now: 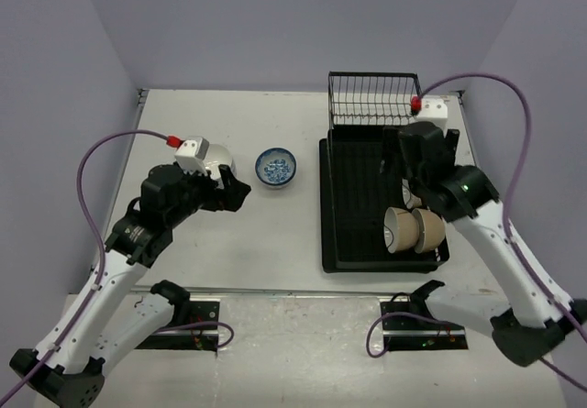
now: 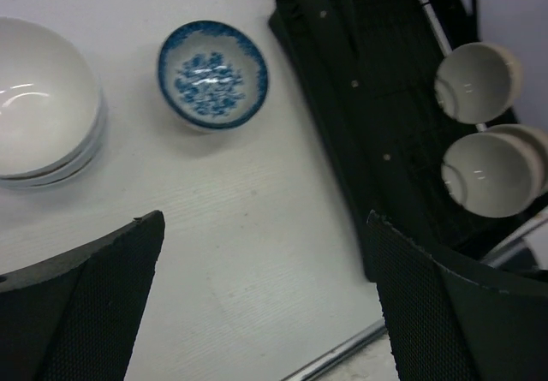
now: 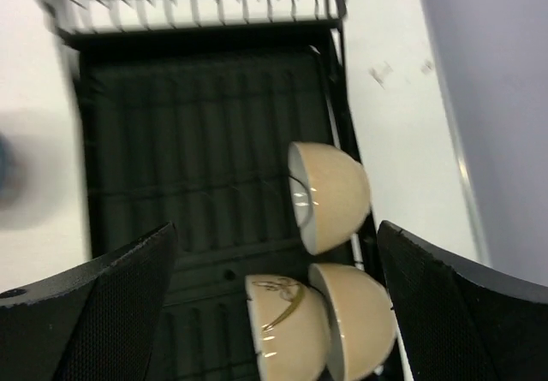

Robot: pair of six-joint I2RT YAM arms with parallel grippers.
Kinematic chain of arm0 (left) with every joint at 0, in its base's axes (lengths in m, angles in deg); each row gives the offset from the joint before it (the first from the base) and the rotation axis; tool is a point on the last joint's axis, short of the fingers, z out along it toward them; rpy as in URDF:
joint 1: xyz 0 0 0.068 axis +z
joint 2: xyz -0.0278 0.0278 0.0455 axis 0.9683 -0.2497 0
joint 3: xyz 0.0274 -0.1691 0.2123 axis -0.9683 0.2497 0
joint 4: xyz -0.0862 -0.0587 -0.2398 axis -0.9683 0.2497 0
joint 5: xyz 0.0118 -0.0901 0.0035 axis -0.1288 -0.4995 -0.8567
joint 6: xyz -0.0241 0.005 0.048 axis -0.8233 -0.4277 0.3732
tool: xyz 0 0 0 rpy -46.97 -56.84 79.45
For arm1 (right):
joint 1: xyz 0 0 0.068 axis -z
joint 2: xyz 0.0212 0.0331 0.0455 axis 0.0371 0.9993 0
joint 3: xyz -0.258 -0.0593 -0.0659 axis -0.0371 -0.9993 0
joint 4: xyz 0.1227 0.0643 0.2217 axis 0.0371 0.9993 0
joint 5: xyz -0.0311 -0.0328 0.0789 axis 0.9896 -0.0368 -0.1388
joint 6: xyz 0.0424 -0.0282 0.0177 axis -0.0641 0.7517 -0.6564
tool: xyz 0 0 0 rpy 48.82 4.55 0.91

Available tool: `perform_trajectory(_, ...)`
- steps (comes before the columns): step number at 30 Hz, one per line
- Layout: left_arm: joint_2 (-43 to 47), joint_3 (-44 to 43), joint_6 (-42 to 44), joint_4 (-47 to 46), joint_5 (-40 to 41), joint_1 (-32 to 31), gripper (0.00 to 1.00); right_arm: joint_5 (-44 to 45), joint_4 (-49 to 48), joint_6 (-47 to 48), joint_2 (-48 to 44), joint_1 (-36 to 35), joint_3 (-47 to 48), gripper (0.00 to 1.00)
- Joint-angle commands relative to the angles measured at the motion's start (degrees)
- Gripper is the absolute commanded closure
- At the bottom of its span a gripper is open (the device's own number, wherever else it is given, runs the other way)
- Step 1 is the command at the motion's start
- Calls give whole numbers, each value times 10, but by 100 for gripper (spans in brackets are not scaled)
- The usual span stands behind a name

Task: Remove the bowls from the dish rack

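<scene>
The left gripper moves to the right in the top view next, then down onto the far tan bowl's rim, which stands clear of the nearer pair.
The black dish rack (image 1: 353,202) lies right of centre, its wire basket (image 1: 374,98) at the far end. Three tan bowls stand on edge near its right rim in the right wrist view: one (image 3: 330,194) further back, two (image 3: 287,325) (image 3: 364,317) nearer; two of them show from above (image 1: 401,227) (image 1: 429,229). My right gripper (image 3: 276,227) (image 1: 401,165) is open above them, holding nothing. A blue-and-white bowl (image 1: 275,166) (image 2: 212,74) and stacked white bowls (image 1: 218,159) (image 2: 43,98) sit on the table. My left gripper (image 2: 265,218) (image 1: 237,191) is open and empty beside the white stack.
The rack's left rim (image 2: 342,116) lies just right of my left gripper. The table's near edge (image 2: 342,351) is close below it. Purple walls close in the table on three sides. The right arm's purple cable arcs over the rack's far right corner.
</scene>
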Motion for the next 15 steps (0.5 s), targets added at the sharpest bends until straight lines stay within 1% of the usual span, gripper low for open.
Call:
perform_trajectory(1, -29, -32, -105, -115, -120, -2, 0, -119, -97, -23, -147, 2, -29, 1)
perform_trajectory(2, -42, -34, -125, -141, -136, -9, 0, -127, -98, -34, -168, 3, -34, 1)
perform_trajectory(3, -70, -34, -147, -168, -147, -34, 0, -136, -99, -43, -185, 3, -37, 1)
perform_trajectory(4, -86, -37, -166, -229, -150, -51, 0, -165, -97, -51, -212, 3, -40, 1)
perform_trajectory(5, -104, -43, -192, -256, -134, -78, 0, -177, -94, -55, -225, 3, -42, 1)
perform_trajectory(6, -155, -75, -198, -273, -119, -132, 0, -183, -91, -64, -238, 3, -44, 1)
perform_trajectory(8, -216, -119, -201, -315, -99, -177, 0, -204, -98, -79, -285, 3, -55, 1)
perform_trajectory(9, -279, -160, -207, -342, -103, -197, 0, -214, -103, -80, -303, 3, -59, 1)
perform_trajectory(10, -311, -176, -218, -358, -112, -198, 0, -221, -106, -81, -319, 3, -64, 1)
perform_trajectory(11, -369, -191, -241, -380, -133, -198, 0, -230, -103, -82, -347, 3, -64, 1)
perform_trajectory(12, -396, -228, -252, -403, -140, -198, 0, -230, -98, -83, -359, 3, -62, 1)
perform_trajectory(14, -452, -270, -282, -412, -151, -201, 0, -228, -92, -85, -385, 3, -62, 1)
perform_trajectory(15, -505, -312, -295, -423, -156, -205, 0, -224, -96, -85, -416, 3, -66, 1)
